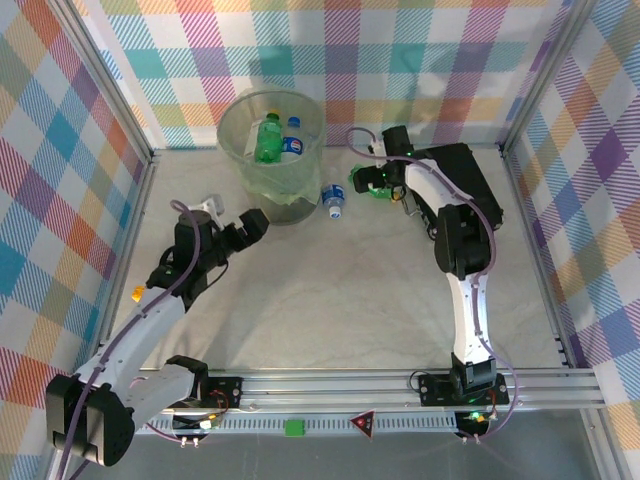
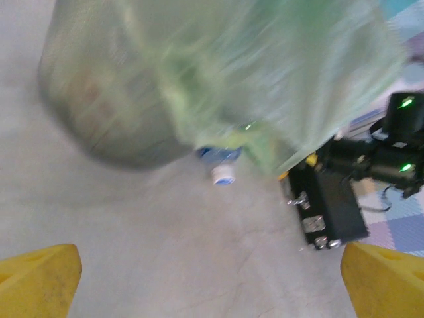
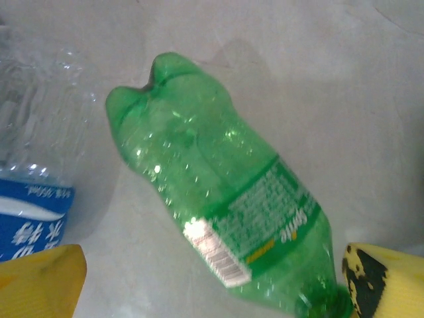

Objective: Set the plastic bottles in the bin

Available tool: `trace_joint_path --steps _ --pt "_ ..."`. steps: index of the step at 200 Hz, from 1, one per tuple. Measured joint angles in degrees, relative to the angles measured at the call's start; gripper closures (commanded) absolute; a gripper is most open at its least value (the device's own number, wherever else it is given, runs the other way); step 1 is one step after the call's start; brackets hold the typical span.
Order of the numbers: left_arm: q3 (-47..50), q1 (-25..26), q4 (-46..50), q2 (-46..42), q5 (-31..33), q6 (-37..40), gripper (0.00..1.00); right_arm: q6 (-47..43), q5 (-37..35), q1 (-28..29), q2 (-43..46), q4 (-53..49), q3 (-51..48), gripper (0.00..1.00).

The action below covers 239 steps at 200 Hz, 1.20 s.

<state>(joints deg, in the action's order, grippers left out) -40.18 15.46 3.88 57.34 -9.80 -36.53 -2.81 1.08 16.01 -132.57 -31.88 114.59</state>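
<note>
I need to lower my right gripper to the green plastic bottle next and close it around the bottle's body.
The bin (image 1: 243,150), grey mesh with a pale green bag, stands at the back left and holds a green bottle (image 1: 267,138) and a blue-labelled bottle (image 1: 293,146). To the right of it, a clear white-capped bottle (image 1: 333,200) lies on the table, also in the left wrist view (image 2: 222,165). My right gripper (image 1: 372,185) hangs open over a green plastic bottle (image 3: 225,192) lying on its side, yellow fingertips (image 3: 40,281) either side, not touching. A clear blue-labelled bottle (image 3: 33,165) lies beside it. My left gripper (image 1: 255,222) is open with nothing between its fingers, close to the bin's front (image 2: 119,99).
A black rectangular case (image 1: 462,185) sits at the back right under the right arm, and appears in the left wrist view (image 2: 331,205). Checked walls with metal posts close in the table. The aluminium rail (image 1: 350,385) carrying the arm bases runs along the near edge.
</note>
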Motion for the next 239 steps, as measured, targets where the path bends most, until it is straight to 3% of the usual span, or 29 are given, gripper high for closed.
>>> trace_joint_path --steps 62,121,151,190,239 --pt "5.68 1.09 -4.04 4.24 -0.04 -4.87 0.00 -0.79 3.02 -0.31 -10.21 -4.50 13.09 0.01" --pt "5.79 1.40 -7.96 6.43 -0.04 -5.73 0.00 0.68 5.92 -0.31 -12.11 -8.15 13.68 0.02" --pt "5.79 1.68 -9.07 7.87 -0.02 -5.70 0.00 1.97 6.10 -0.31 -12.15 -9.35 13.68 0.11" --pt "5.88 1.70 -9.92 7.98 0.72 -5.73 0.00 3.69 6.12 -0.31 -12.15 -9.60 13.68 0.36" --pt "5.88 1.70 -10.34 9.62 3.45 -6.12 0.00 4.50 6.32 -0.31 -11.54 -9.79 13.31 0.43"
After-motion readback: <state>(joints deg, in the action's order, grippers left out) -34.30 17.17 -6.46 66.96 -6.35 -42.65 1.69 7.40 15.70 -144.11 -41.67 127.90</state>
